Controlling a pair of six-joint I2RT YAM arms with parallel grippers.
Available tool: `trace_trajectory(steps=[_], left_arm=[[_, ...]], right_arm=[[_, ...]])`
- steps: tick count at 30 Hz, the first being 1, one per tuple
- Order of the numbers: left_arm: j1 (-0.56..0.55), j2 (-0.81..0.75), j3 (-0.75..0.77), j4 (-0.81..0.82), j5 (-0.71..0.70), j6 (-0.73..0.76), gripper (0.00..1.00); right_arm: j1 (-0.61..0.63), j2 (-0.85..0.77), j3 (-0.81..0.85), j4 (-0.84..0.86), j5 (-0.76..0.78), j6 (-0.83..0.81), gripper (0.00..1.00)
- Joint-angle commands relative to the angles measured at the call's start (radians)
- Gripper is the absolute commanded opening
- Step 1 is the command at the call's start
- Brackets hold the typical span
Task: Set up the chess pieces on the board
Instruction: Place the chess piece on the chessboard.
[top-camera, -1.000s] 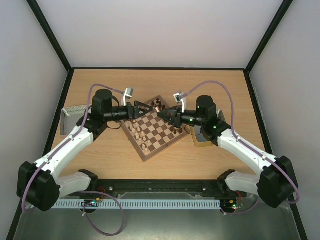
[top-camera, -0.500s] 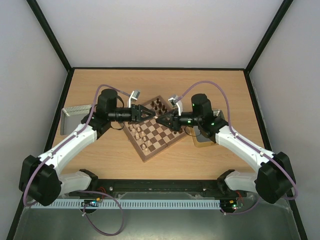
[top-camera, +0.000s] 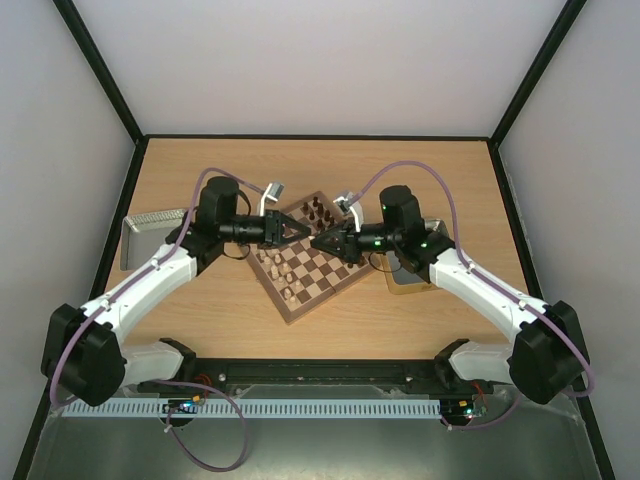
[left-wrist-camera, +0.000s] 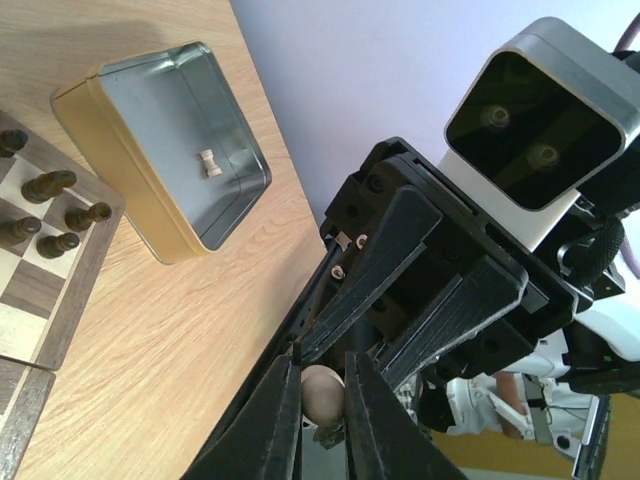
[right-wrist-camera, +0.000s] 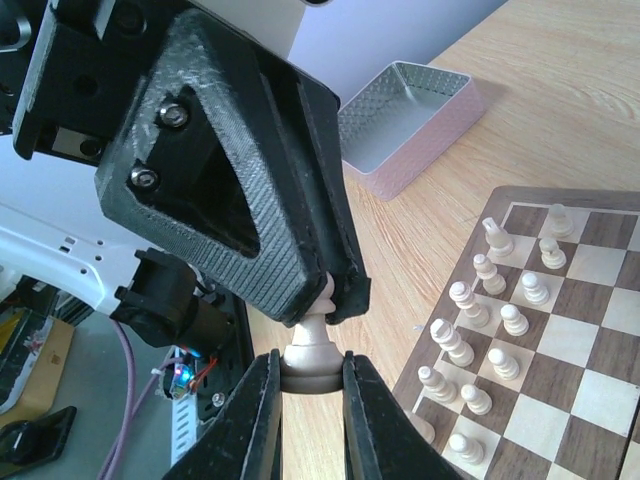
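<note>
I need to turn my left gripper downward next, move it back, lower the pawn and let go of it at the pawn row's end square (top-camera: 303, 300) by the near corner of the board, because that square is empty.
A light cream pawn (right-wrist-camera: 312, 345) hangs in the air between both grippers, over about the middle of the board (top-camera: 322, 270). My right gripper (right-wrist-camera: 311, 372) is shut on the pawn's base. My left gripper (left-wrist-camera: 322, 400) is shut on its round head (left-wrist-camera: 322, 392). In the top view the left gripper (top-camera: 303, 232) and the right gripper (top-camera: 316, 240) meet tip to tip. Several cream chess pieces (right-wrist-camera: 500, 320) stand in rows on the board's near left side (top-camera: 275, 265). The pawn itself is hidden in the top view.
Dark brown chessmen (top-camera: 318, 210) stand at the board's far corner. A gold tin (left-wrist-camera: 120, 190) lies right of the board with one small cream piece (left-wrist-camera: 209, 161) inside. A silver tin (right-wrist-camera: 405, 125) sits at the table's left side (top-camera: 140, 235).
The left gripper has moved right to the right gripper's tips and shut on the pawn's head. The right gripper came a little left, still shut on the pawn's base.
</note>
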Motion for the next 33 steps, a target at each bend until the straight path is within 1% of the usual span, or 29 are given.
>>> trace_trajectory(steps=[1,3,4,7,10,12,14,16,18,20,23,25,29,33], left_arm=[[-0.007,0.011,0.033,-0.019,0.020,0.032,0.06],[-0.005,0.006,0.034,-0.028,-0.005,0.037,0.03],[-0.003,0.000,0.038,-0.042,-0.030,0.046,0.03],[0.019,-0.025,0.052,-0.144,-0.141,0.098,0.02],[0.053,-0.063,0.064,-0.267,-0.335,0.157,0.02],[0.067,-0.092,0.070,-0.345,-0.521,0.196,0.02],[0.068,-0.104,0.082,-0.415,-0.725,0.224,0.03],[0.068,-0.098,0.094,-0.474,-0.899,0.243,0.02],[0.066,-0.081,0.107,-0.502,-0.990,0.270,0.03],[0.038,-0.057,0.131,-0.508,-1.032,0.302,0.02],[-0.082,-0.019,0.167,-0.505,-1.112,0.340,0.02],[-0.198,0.018,0.183,-0.512,-1.185,0.356,0.02],[-0.388,0.070,0.180,-0.550,-1.306,0.327,0.02],[-0.502,0.086,0.136,-0.565,-1.349,0.228,0.02]], right_arm=[[0.010,0.008,0.037,-0.018,-0.015,-0.017,0.13],[0.010,0.006,0.039,-0.023,0.012,-0.012,0.19],[0.009,0.003,0.038,-0.024,0.032,-0.009,0.24],[0.010,-0.021,0.016,-0.002,0.104,0.017,0.45],[0.010,-0.068,-0.020,0.045,0.204,0.056,0.58],[0.010,-0.093,-0.041,0.067,0.325,0.084,0.64],[0.010,-0.107,-0.051,0.070,0.435,0.110,0.66],[0.010,-0.111,-0.053,0.058,0.552,0.139,0.67],[0.010,-0.110,-0.053,0.042,0.657,0.166,0.68],[0.010,-0.110,-0.056,0.025,0.764,0.199,0.68],[0.010,-0.122,-0.071,-0.006,0.975,0.275,0.68],[0.010,-0.139,-0.083,-0.040,1.179,0.372,0.68],[0.006,-0.182,-0.112,-0.120,1.410,0.534,0.68],[-0.006,-0.212,-0.133,-0.153,1.486,0.607,0.68]])
